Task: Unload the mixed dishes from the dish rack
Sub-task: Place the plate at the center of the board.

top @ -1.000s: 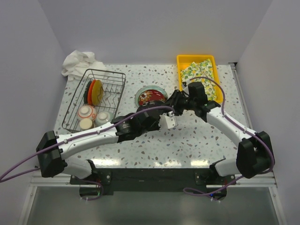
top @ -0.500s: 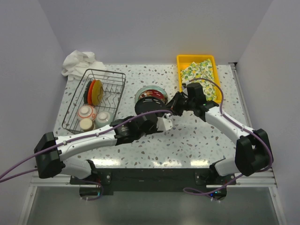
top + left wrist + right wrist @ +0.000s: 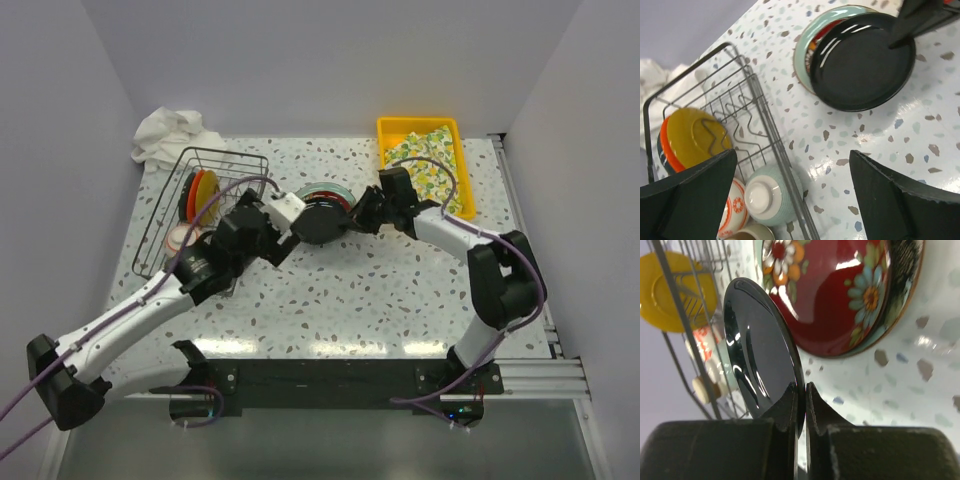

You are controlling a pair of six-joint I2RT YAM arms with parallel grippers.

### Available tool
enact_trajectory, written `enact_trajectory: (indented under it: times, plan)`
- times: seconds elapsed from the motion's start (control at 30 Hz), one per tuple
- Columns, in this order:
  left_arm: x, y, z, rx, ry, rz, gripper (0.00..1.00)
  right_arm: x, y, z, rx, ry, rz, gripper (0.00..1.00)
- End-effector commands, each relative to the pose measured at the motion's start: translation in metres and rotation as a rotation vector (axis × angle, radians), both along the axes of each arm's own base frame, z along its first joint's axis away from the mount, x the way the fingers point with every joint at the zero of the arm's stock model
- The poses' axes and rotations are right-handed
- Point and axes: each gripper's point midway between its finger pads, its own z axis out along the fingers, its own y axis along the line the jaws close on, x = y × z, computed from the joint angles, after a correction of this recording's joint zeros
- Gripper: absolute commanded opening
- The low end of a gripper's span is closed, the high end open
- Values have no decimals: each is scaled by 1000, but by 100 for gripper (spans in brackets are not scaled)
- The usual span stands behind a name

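The robot will next lower the dark plate in its right gripper outward, onto the red flowered plate, since the dark plate hangs tilted past the stack's near edge.
My right gripper is shut on the rim of a glossy dark plate, holding it tilted on edge over the stack. In the top view that dark plate hangs over a red flowered plate, which lies on a pale green plate. Beside the dish rack, my left gripper is open with nothing between its jaws. The rack holds upright yellow and orange plates, an upturned pale green cup, a red-white bowl and a cream cup.
A yellow tray with a lemon-print cloth stands at the back right. A crumpled white cloth lies behind the rack. Grey walls close in the table on the left, back and right.
My left gripper opened, let go of the dark plate and drew back left to the rack. My right gripper shut on the plate's rim and now holds it alone.
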Motion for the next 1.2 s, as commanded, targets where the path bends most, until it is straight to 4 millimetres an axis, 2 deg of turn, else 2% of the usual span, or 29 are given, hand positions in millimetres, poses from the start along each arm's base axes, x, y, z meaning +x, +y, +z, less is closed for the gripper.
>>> enact_trajectory:
  times: [0.0,0.07,0.1,0.23,0.33,0.53,0.57,0.6,0.67,0.7,0.9,0.93,1.13,1.17]
  plan:
    - [7,42,-2,-180,79,149,100,53,-4,24,-14,-174,-60,0]
    - [7,56,-3,-229,105,193,100,61,-6,18,-27,-171,-72,0]
    - [11,72,-5,-240,110,244,100,64,-7,15,-31,-168,-73,0]
    - [11,97,-6,-308,131,338,100,80,-2,5,-48,-169,-65,0]
    - [8,105,-6,-323,128,371,100,87,-3,-1,-73,-169,-71,0]
    - [1,110,-5,-326,122,382,100,90,-4,-26,-106,-120,-67,0]
    - [1,110,-5,-326,121,381,100,89,-4,-27,-112,-119,-63,2]
    - [1,111,-6,-325,120,382,100,88,-6,-31,-120,-111,-64,8]
    - [1,111,-4,-326,115,383,100,86,-7,-29,-133,-118,-55,12]
    - [0,111,-4,-329,112,381,100,85,-9,-29,-143,-114,-54,18]
    - [1,113,-5,-328,107,392,100,80,-21,-23,-229,-123,-38,36]
    - [1,113,-4,-328,104,398,100,79,-22,-22,-238,-125,-34,42]
    - [6,120,-7,-321,105,451,100,68,-28,-15,-354,-119,45,53]
    - [7,120,-8,-321,110,458,100,66,-30,-10,-373,-131,50,61]
